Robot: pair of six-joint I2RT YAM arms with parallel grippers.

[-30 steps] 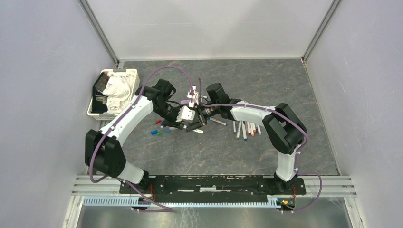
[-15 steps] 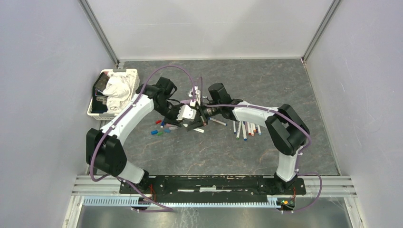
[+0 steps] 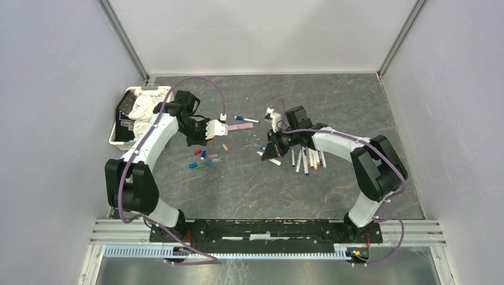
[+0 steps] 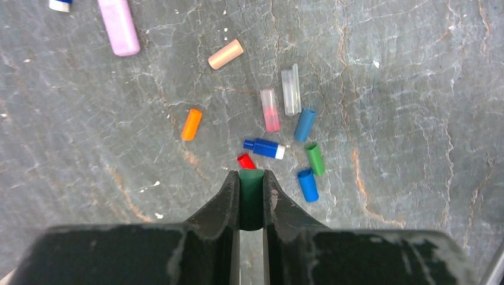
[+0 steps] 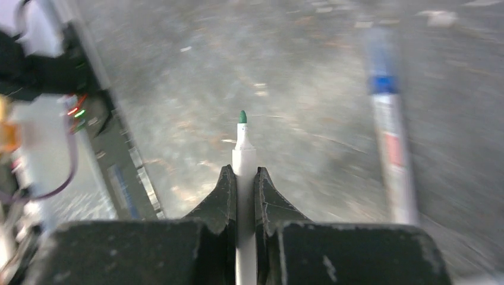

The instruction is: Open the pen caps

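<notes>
The dark green cap point(image 4: 251, 199) is already off the white pen. Next, my left gripper moves down to the bare tabletop beside the pink and blue caps.
In the left wrist view my left gripper point(image 4: 251, 175) is shut on a dark green pen cap point(image 4: 251, 199), held above the table. Loose pen caps lie just beyond it: red point(image 4: 245, 161), blue point(image 4: 307, 184), green point(image 4: 315, 159), orange point(image 4: 191, 124), peach point(image 4: 226, 54). From above, the left gripper point(image 3: 202, 138) hangs over that cluster point(image 3: 201, 160). My right gripper point(image 5: 244, 171) is shut on a white pen point(image 5: 243, 151) whose bare green tip point(image 5: 242, 116) points forward. Seen from above, the right gripper point(image 3: 268, 152) stands about three pen lengths right of the left one.
A row of white pens point(image 3: 306, 160) lies right of the right gripper. A blue-capped pen point(image 3: 246, 119) and a thick pink marker point(image 3: 241, 126) lie further back. A white basket point(image 3: 113, 139) with a cloth sits at the left wall. The right wrist view is blurred.
The two grippers were together at the middle; now they have pulled apart, the left going left with the green cap, the right going right with the uncapped pen.
</notes>
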